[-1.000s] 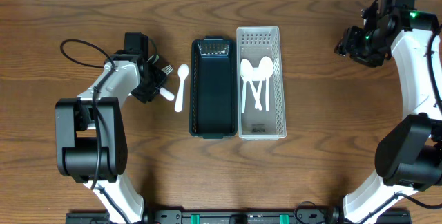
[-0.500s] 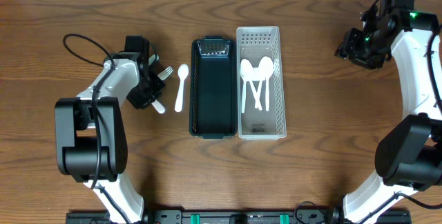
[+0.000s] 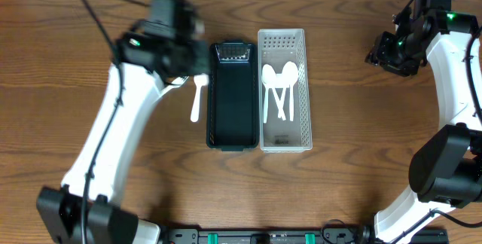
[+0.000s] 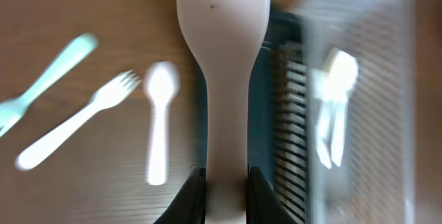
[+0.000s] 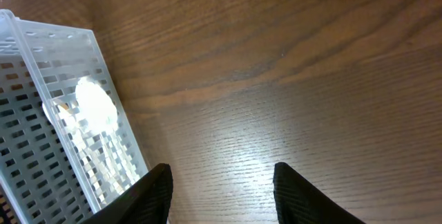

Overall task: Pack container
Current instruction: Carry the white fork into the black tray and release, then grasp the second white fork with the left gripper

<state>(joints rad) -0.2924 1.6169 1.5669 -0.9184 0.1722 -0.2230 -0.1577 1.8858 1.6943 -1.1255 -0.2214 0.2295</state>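
The utensil goes to the right in the overhead view with my left gripper next, then down into the empty dark green tray.
My left gripper (image 4: 226, 182) is shut on a white plastic utensil (image 4: 224, 58), its wide end pointing away over the dark green tray (image 4: 293, 113). In the overhead view the left gripper (image 3: 194, 54) is blurred, beside the top left of the dark tray (image 3: 230, 123). A white spoon (image 3: 196, 97) lies left of the tray and also shows in the left wrist view (image 4: 159, 127). A white fork (image 4: 83, 120) and a teal fork (image 4: 48, 75) lie further left. The white perforated basket (image 3: 303, 86) holds white spoons (image 3: 279, 86). My right gripper (image 3: 388, 52) is open and empty.
In the right wrist view the open right gripper (image 5: 221, 196) hangs over bare wood, with the white basket (image 5: 41, 134) and a spoon bowl (image 5: 93, 106) at the left. The left arm (image 3: 120, 123) crosses the left of the table.
My left arm has lifted the white utensil off the table and swung up and right, from beside the forks to the dark tray's top left corner. The right arm has not moved.
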